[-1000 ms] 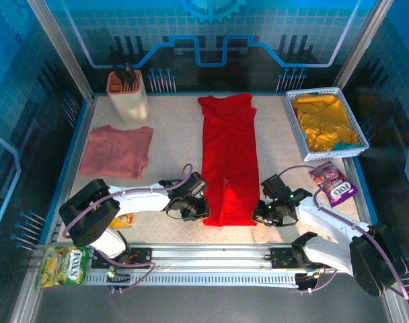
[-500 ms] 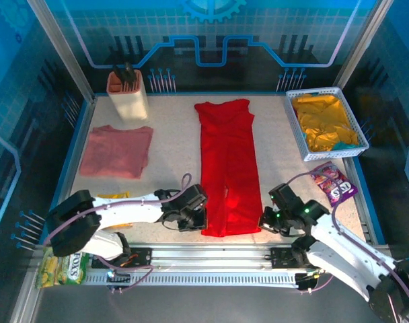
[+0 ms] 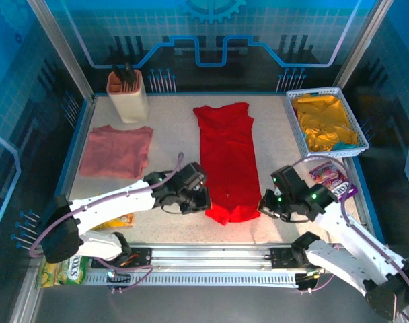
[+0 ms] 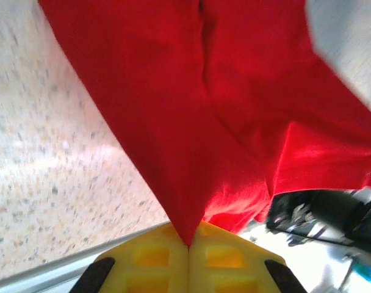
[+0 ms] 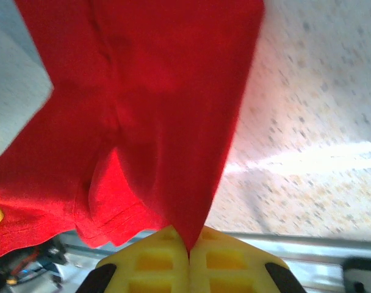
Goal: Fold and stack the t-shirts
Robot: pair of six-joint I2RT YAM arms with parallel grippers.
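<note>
My left gripper is holding the t-shirt's hem corner and next needs to carry it outward and down to the red t-shirt's middle [image 3: 206, 147], which lies outward, and let go of it there, making the long t-shirt shorter.
A bright red t-shirt [image 3: 226, 155] lies as a long narrow strip down the middle of the table, its near end lifted. My left gripper [image 3: 203, 205] is shut on the near left corner of that red t-shirt [image 4: 191, 122], the cloth pinched between the yellow fingers [image 4: 152, 262]. My right gripper [image 3: 264, 207] is shut on the near right corner of the red t-shirt [image 5: 155, 110], cloth caught between its yellow fingers [image 5: 228, 262]. A dusty-pink t-shirt [image 3: 117, 151] lies folded flat at the left of the table.
A white basket [image 3: 295, 128] with yellow cloth stands at the back right. A pale holder [image 3: 128, 94] with dark tools stands at the back left. Candy bags lie at the right [image 3: 333, 182] and near left [image 3: 63, 266]. A metal rail [image 3: 211, 256] runs along the near edge.
Both grippers have closed on the shirt's near corners and lifted them up and away from the near edge. The hem has come off the table and the strip looks shorter.
</note>
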